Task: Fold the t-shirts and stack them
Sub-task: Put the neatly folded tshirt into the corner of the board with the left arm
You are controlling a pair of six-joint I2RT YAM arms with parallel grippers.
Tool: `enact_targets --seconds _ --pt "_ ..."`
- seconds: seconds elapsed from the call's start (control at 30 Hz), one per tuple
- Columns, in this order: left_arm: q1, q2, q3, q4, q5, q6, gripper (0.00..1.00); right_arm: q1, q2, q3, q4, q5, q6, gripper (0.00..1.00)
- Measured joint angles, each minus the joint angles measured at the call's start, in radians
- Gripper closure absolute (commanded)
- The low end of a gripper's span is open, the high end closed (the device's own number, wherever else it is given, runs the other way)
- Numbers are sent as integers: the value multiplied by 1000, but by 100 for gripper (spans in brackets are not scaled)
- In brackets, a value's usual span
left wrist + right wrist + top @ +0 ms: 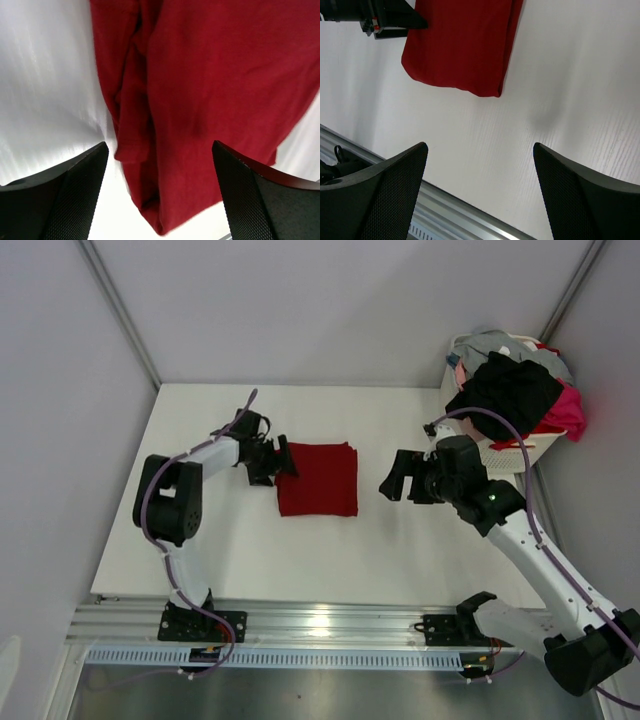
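Note:
Next, my left gripper lowers slightly and then brings its open fingers together on the layered edge of the red shirt, as it already lies below the gap between them.
A dark red t-shirt (317, 478) lies folded into a flat rectangle on the white table (400, 550). My left gripper (280, 462) sits at its left edge, open. In the left wrist view the folded layers of the red shirt (210, 80) lie just ahead of the left gripper (159, 145), and nothing is pinched between the fingers (75, 195). To the right of the shirt, apart from it, my right gripper (395, 475) is open. In the right wrist view the right gripper (479, 146) is over bare table, with the red shirt (462, 45) further off.
A white basket (515, 452) stands at the back right corner, heaped with more t-shirts: black (505, 390), pink (565, 412) and grey (490, 342). An aluminium rail (320, 625) runs along the table's near edge. Walls enclose the table on three sides.

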State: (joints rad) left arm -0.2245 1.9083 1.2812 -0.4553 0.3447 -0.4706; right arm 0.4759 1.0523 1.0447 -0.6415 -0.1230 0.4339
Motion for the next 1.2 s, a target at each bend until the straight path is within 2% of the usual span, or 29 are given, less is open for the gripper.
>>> enact_targets --seconds 0.1,0.2,0.23,0.3,0.37,0.43,0.47,0.67,0.83,1.07,1.2 --pt "0 19 -23 23 12 -18 13 0 -22 0 -16 7 0 10" --pt "1 20 -34 56 24 -32 28 0 -42 0 -30 13 2 11" --pt "1 20 -39 66 29 -37 49 0 -47 0 -35 14 3 12" --pt "1 24 -49 81 29 -51 69 0 -56 0 -44 17 4 12" --pt "1 31 -58 89 29 -53 75 0 -61 0 -48 22 7 12" --pt "1 39 -58 90 31 -58 97 0 -66 0 -51 27 11 13" --pt "1 40 -58 92 34 -57 99 0 -68 0 -51 30 11 13" --pt "5 41 -49 82 44 -34 100 0 -90 0 -64 41 22 13" --pt "48 45 40 -8 64 27 100 0 -95 10 -87 53 22 13" --pt "201 117 378 -154 55 151 100 -8 -57 54 -94 75 2 12" --pt "320 262 663 -257 4 228 100 -24 -11 57 -90 83 -10 11"
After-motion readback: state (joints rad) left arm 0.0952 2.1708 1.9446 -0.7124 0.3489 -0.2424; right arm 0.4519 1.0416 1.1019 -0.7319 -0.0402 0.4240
